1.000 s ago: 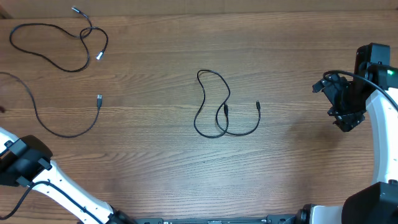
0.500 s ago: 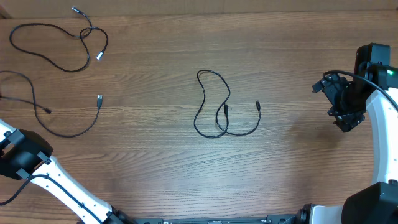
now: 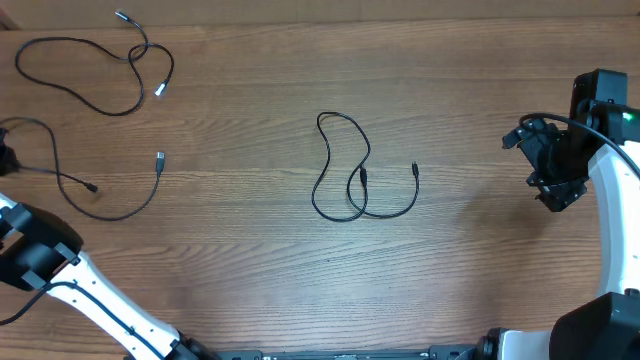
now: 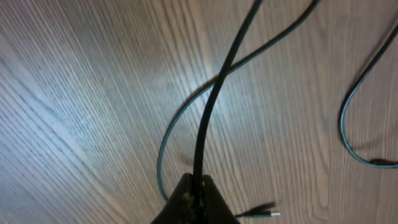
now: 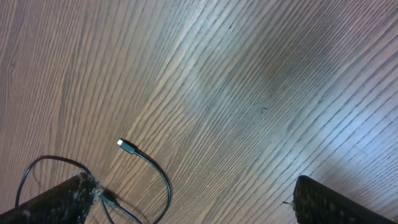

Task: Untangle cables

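Observation:
The second cable's lying curve [image 3: 63, 190] [image 4: 160, 167] is below my left gripper and to its right in the overhead view. I should move my left gripper down that way next and let go.
Three thin black cables lie apart on the wooden table. One looped cable [image 3: 100, 75] is at the far left back. A second cable [image 3: 120, 212] curves below it, with a silver plug [image 3: 160, 158]. My left gripper [image 3: 4, 160], at the left edge, is shut on this second cable [image 4: 211, 106] and holds part of it off the table [image 4: 196, 186]. In the left wrist view, a plug end [image 4: 267, 214] shows by the fingers, lying on the table. The third cable [image 3: 345, 170] lies looped in the middle; part of it shows in the right wrist view [image 5: 149, 165]. My right gripper [image 3: 555, 195] is open and empty at the right [image 5: 193, 205].
The wooden tabletop [image 3: 250, 270] has only the cables on it. The left arm's white link [image 3: 90, 290] crosses the front left corner. The right arm [image 3: 620, 200] stands along the right edge.
The held cable's loose black end has slid rightward and toward the front on the table, as my left gripper draws the cable at the left edge. The right arm has not moved.

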Tool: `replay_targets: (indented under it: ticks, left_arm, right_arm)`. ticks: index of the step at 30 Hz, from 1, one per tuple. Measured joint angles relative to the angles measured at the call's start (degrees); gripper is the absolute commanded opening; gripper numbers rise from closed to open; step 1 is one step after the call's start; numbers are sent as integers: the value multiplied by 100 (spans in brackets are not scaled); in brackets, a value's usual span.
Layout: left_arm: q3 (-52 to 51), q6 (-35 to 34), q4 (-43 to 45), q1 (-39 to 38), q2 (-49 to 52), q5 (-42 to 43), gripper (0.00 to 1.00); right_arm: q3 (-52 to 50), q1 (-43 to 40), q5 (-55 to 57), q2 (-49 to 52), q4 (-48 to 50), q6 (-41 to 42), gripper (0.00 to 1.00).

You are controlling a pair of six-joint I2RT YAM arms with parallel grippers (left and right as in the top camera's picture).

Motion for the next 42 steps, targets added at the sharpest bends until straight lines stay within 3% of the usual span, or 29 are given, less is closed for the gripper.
replay_targets:
  ticks: [10,24,37,40,42]
  left_arm:
    - [-162,452,-2,149,0,1711,4]
    - [-1309,553,0,264,0,1182,4]
    - [-1930,1071,0,326,0,2603,5]
    - [-2135,1139,17,289,0,2691,14]
    - [-2312,1165,52,284,0,2715,14]
  right_arm:
    - [0,2,-2,0,-7,0,100]
    - [0,2,0,0,-4,-2,100]
    - [-2,0,-2,0,-4,0,100]
    - [0,0,-2,0,-4,0,100]
    - [-2,2,-2,0,-7,0,100]
